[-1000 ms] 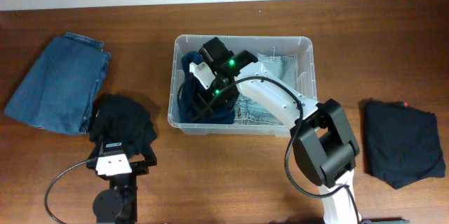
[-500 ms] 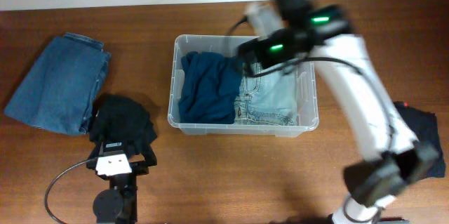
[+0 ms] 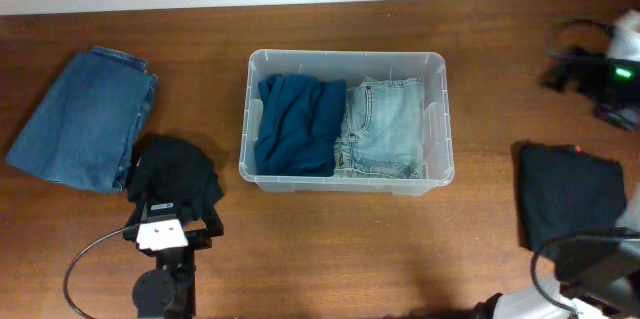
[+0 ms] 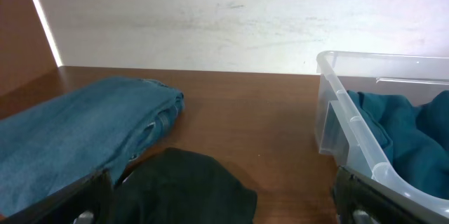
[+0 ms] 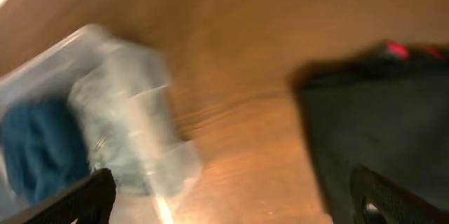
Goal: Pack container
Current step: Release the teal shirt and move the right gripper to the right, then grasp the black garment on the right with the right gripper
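My right gripper's fingers hang beyond the garment and must next move back and down onto the folded black garment's edge (image 3: 618, 191) farthest from the container.
The clear plastic container (image 3: 345, 56) stands mid-table. It holds a teal garment (image 3: 298, 124) on the left and folded light jeans (image 3: 382, 129) on the right. My right gripper (image 3: 585, 74) is blurred at the far right edge, open and empty, well away from the container. In its wrist view the right gripper (image 5: 231, 206) hangs over bare wood between the container (image 5: 119, 112) and a black garment (image 5: 382, 112). My left gripper (image 3: 172, 209) rests open at the front left, over a black garment (image 4: 186, 189). The container's rim (image 4: 379, 57) shows to its right.
Folded dark blue jeans (image 3: 85, 119) lie at the far left, with a crumpled black garment (image 3: 175, 171) beside them. A folded black garment (image 3: 575, 204) lies at the right, with part of the right arm (image 3: 590, 274) in front of it.
My right arm has lifted out of the container and swung to the far right edge, leaving the teal garment inside. The left arm has not moved.
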Tool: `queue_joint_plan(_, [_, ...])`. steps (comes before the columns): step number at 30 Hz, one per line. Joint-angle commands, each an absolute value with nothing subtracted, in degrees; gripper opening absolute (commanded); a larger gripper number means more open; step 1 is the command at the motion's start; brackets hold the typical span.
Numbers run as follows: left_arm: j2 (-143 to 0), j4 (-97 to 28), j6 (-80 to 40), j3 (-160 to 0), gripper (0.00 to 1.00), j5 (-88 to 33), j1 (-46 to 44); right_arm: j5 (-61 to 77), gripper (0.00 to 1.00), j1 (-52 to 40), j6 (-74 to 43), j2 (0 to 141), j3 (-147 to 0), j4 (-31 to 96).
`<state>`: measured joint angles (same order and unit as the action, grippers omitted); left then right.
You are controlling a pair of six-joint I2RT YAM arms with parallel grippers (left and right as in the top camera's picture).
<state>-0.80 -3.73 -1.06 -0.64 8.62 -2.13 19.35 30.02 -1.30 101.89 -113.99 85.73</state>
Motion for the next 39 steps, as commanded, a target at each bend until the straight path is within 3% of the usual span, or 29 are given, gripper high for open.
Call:
queue_joint_plan(1, [-0.4,-3.9,-0.4,-0.5,0.99,8.8,-2.3,18.2,0.99,38.8,-2.7,101.7,-110.3,85.9])
queue_joint_plan(7, [-0.4,-3.9,-0.4,-0.5,0.99,8.8,-2.3,11.0,0.99,48.0,-11.5,101.7,-98.0,77.6])
queue_joint_plan(22, [-0.4,-3.9,-0.4,-0.5,0.99,8.8,-2.3,3.8,0.98,57.2,-23.1,101.7,-67.1,56.6])
queue_joint_plan(39, [-0.4,-3.9,-0.4,-0.5,0.99,8.8,-2.3,0.8,0.98,57.0,-28.0,101.7,-59.2,46.8])
